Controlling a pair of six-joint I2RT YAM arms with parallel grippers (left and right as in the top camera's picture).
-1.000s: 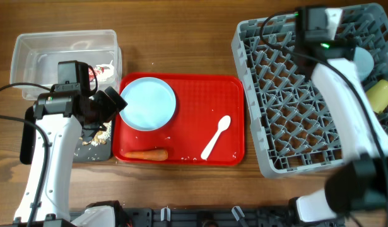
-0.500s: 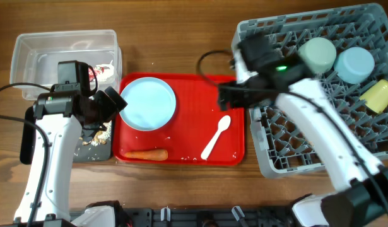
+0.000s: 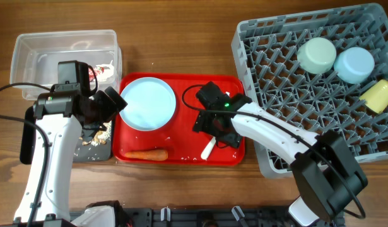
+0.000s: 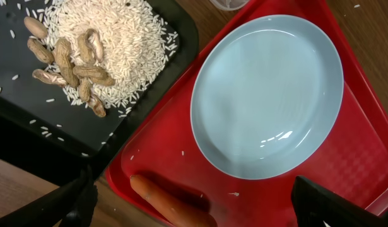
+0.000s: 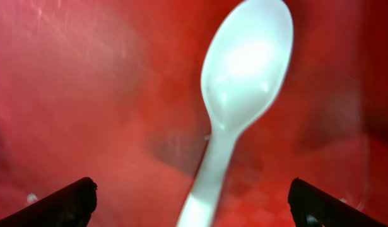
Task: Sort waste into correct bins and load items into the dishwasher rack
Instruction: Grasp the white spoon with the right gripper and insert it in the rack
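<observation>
I should next lower my right gripper around the white spoon's handle and close its fingers there, since the handle lies below, between the open fingers.
The light blue plate (image 3: pixel 147 103) (image 4: pixel 266 94) lies on the red tray (image 3: pixel 184 88). The orange carrot (image 3: pixel 146 154) (image 4: pixel 171 205) lies at the tray's front left. The white spoon (image 3: pixel 208 150) (image 5: pixel 235 101) lies on the tray, mostly under my right gripper (image 3: pixel 217 128), which is open with a finger on each side of the spoon's handle (image 5: pixel 197 202). My left gripper (image 3: pixel 111 104) (image 4: pixel 194 205) is open and empty over the plate's left edge. Rice and peanuts (image 4: pixel 96 50) lie in the black tray (image 3: pixel 96 148). The grey rack (image 3: pixel 294 126) holds a pale green bowl (image 3: pixel 317 55), a light blue bowl (image 3: pixel 355 64) and a yellow cup (image 3: pixel 380 94).
The clear tub (image 3: pixel 61 57) at the back left holds a red-and-white wrapper (image 3: pixel 105 71). Small rice grains are scattered on the red tray. Bare wooden table (image 3: pixel 181 38) lies behind the tray.
My right arm has swung from over the rack down to the red tray and now hovers over the spoon. The left arm has not moved.
</observation>
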